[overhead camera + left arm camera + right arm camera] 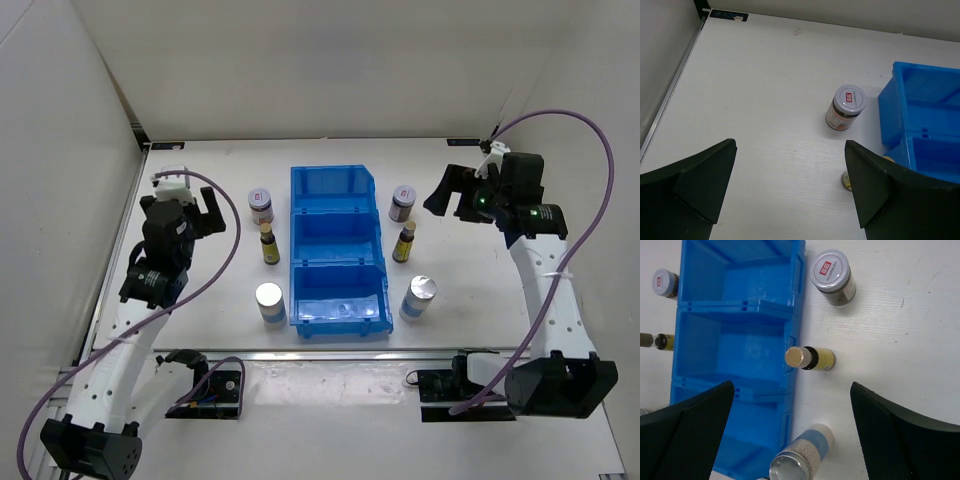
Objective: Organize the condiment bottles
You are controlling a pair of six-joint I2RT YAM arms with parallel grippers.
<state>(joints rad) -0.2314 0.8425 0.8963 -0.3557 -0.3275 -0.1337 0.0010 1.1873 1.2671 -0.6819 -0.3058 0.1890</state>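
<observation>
The nearer cylinder's silver lid (424, 287) (790, 468) stands uncovered below my right gripper. I should next move my right gripper back, to the left in the top view and down around that lid.
Six condiment bottles stand on the white table on either side of the blue bin. Left of it are a short jar (261, 203), a slim yellow-labelled bottle (270, 243) and a white-blue cylinder (270, 303). Right of it are a jar (403, 203), a slim bottle (404, 241) and a cylinder (419, 297). My left gripper (205, 212) is open and empty, left of the left jar (846, 107). My right gripper (450, 192) is open and empty, raised to the right of the right jar (832, 276), slim bottle (812, 358) and cylinder (802, 456).
The blue divided bin (296, 250) has three compartments and lies in the table's middle; it also shows in the left wrist view (890, 107) and the right wrist view (735, 307). White walls enclose the table at the left and back.
</observation>
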